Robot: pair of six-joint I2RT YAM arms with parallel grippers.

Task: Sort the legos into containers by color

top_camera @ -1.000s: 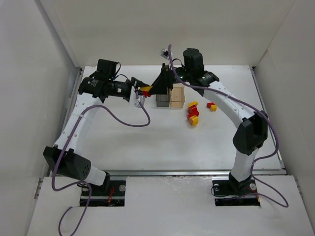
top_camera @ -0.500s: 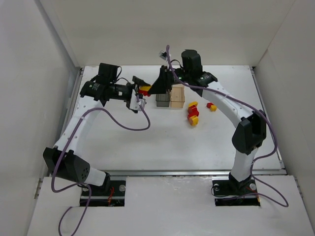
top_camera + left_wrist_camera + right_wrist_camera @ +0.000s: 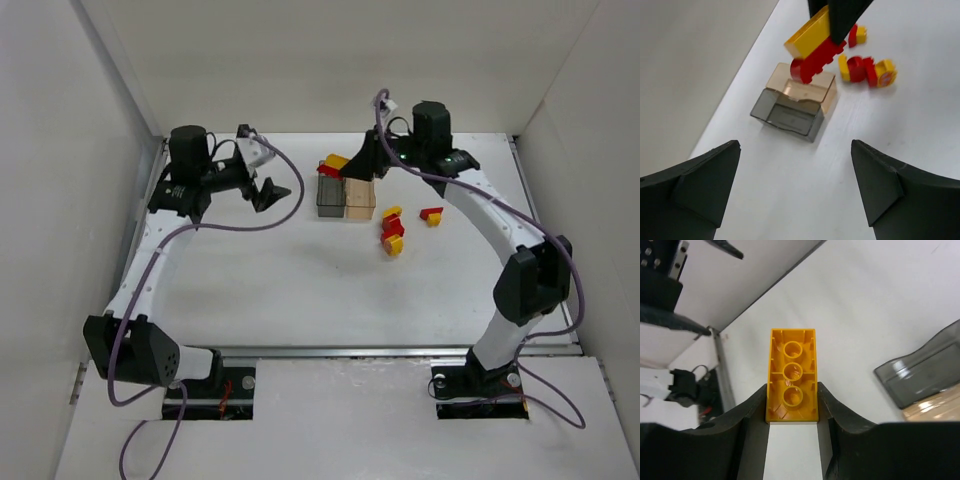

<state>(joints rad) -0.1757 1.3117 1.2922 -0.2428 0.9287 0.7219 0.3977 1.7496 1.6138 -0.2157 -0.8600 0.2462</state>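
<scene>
Once my left gripper has pulled the red brick off, my right gripper should tip its fingers down and lower them to release over the amber container (image 3: 936, 407) below, close in color to the yellow brick (image 3: 792, 375).
A yellow brick (image 3: 792, 375) with a red brick (image 3: 817, 60) stuck to it hangs in the air, and my right gripper (image 3: 343, 166) is shut on the yellow one. From above, this pair (image 3: 333, 164) sits just behind the far edge of the joined containers, one smoky grey (image 3: 330, 197) and one amber (image 3: 361, 197). My left gripper (image 3: 268, 172) stands open and empty to the left of the bins, its fingers (image 3: 695, 185) wide apart over bare table. Several loose red and yellow legos (image 3: 392, 232) lie right of the bins.
Another small red and yellow lego (image 3: 432, 213) lies near the right arm's forearm. White walls close the table on the left, back and right. Both arms reach across the far half of the table, with purple cables hanging off them.
The left gripper let go of the brick pair, opened wide and drew back to the left. The right gripper closed on the pair and carried it slightly right, toward the bins.
</scene>
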